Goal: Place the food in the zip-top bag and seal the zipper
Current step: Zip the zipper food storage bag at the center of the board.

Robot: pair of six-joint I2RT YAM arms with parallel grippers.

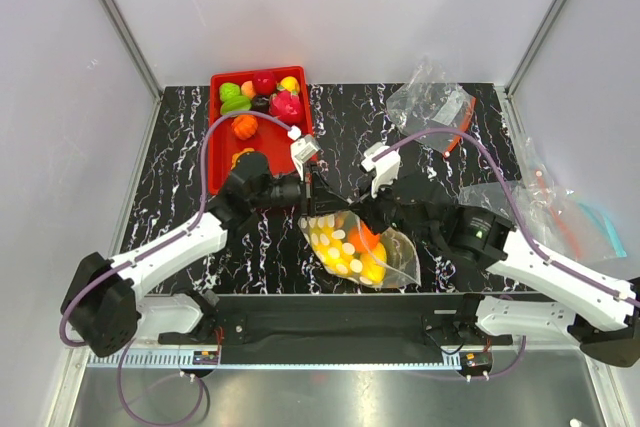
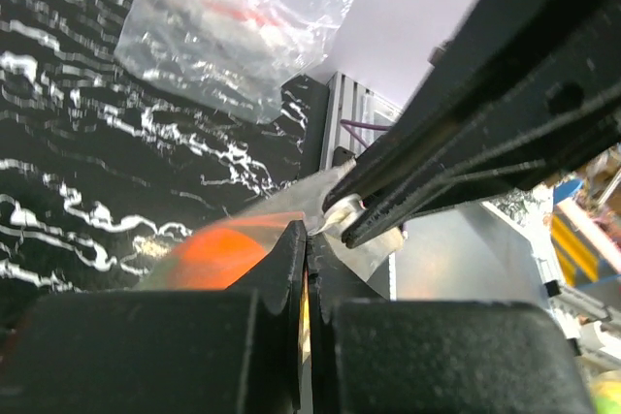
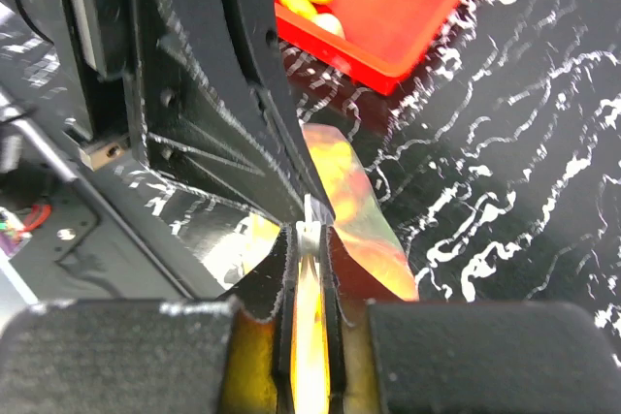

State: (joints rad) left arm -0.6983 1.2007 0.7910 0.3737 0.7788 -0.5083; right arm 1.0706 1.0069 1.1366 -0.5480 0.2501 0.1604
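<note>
I should next slide my right gripper back along to the zipper's loose end (image 1: 413,279) and release, while my left gripper holds one end of the zipper.
The dotted clear zip-top bag (image 1: 392,259) lies at the near middle of the table with yellow fruit (image 1: 340,252) and an orange fruit (image 1: 362,237) inside. My left gripper (image 1: 311,203) is shut on the bag's mouth edge at its left end; in the left wrist view (image 2: 307,239) the plastic sits between the closed jaws, with the orange fruit (image 2: 218,254) behind them. My right gripper (image 1: 352,215) is shut on the whitish zipper (image 3: 309,232) right beside the left fingers (image 3: 223,94). A green apple (image 1: 231,94) and an orange fruit (image 1: 245,127) lie in the tray.
A red tray (image 1: 222,145) at the back left holds more toy fruit, including a pink dragon fruit (image 1: 287,107) and a dark red apple (image 1: 263,82). A clear bag with an orange-red zipper (image 1: 432,107) lies back right. More clear bags (image 1: 545,209) lie at the right edge.
</note>
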